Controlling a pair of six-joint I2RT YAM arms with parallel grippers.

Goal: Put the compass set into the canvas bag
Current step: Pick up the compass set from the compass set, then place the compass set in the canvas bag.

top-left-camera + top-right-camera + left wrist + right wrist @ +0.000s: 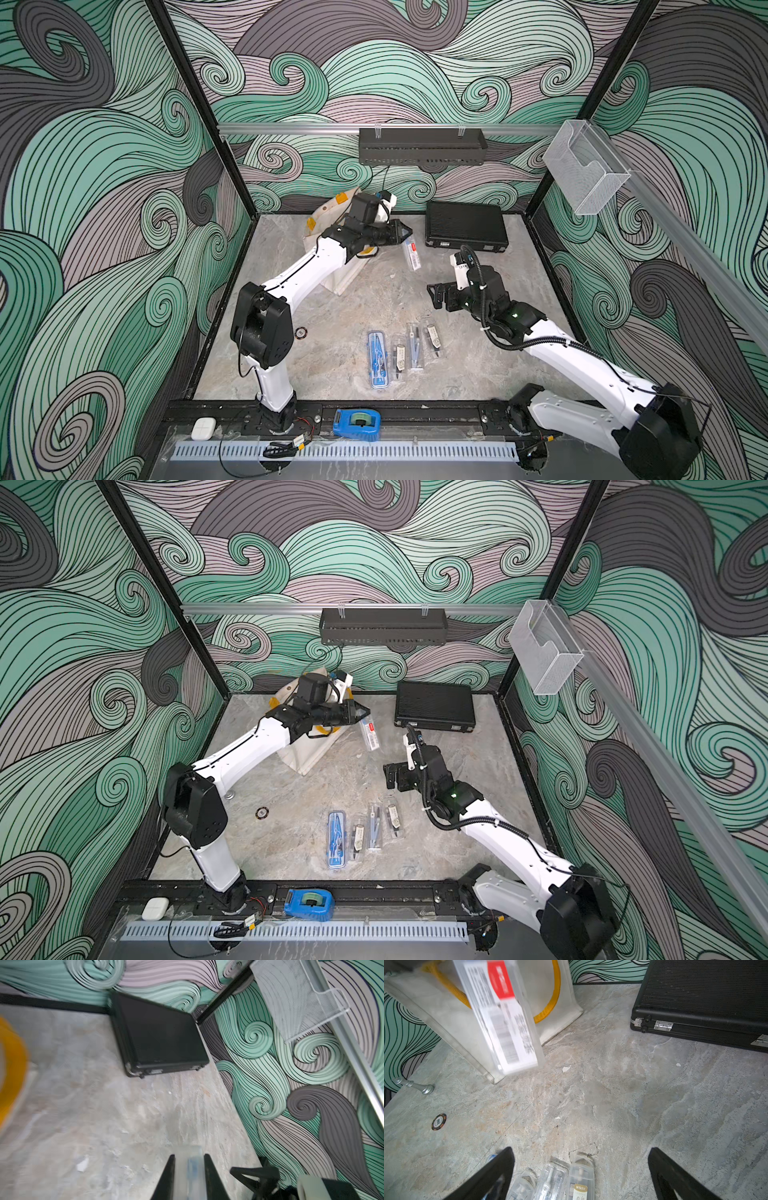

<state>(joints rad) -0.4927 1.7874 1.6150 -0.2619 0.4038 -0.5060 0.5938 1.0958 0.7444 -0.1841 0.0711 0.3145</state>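
The compass set point(411, 251) hangs outside, so the left gripper should next swing over the canvas bag's opening point(334, 217) beside it, beneath the robot's arm, then lower and release.
A clear compass set point(411, 251) with a red and white label hangs from my left gripper point(405, 230), which is shut on its top end. In the left wrist view the case point(193, 1164) sits between the gripper's point(188, 1156) black fingers. It hangs just right of the off-white canvas bag point(328, 218) with yellow handles, at the back left. From the right wrist view the case point(502, 1018) hangs in front of the bag point(442, 1016). My right gripper point(436, 295) stands open and empty over the middle of the table, with wide jaws point(581, 1153).
Several more compass cases point(399, 357) lie in a row near the front, one of them blue point(378, 359). A flat black hard case point(465, 226) lies at the back right. A poker chip point(300, 332) and a tall silver chess piece point(415, 1085) lie to the left.
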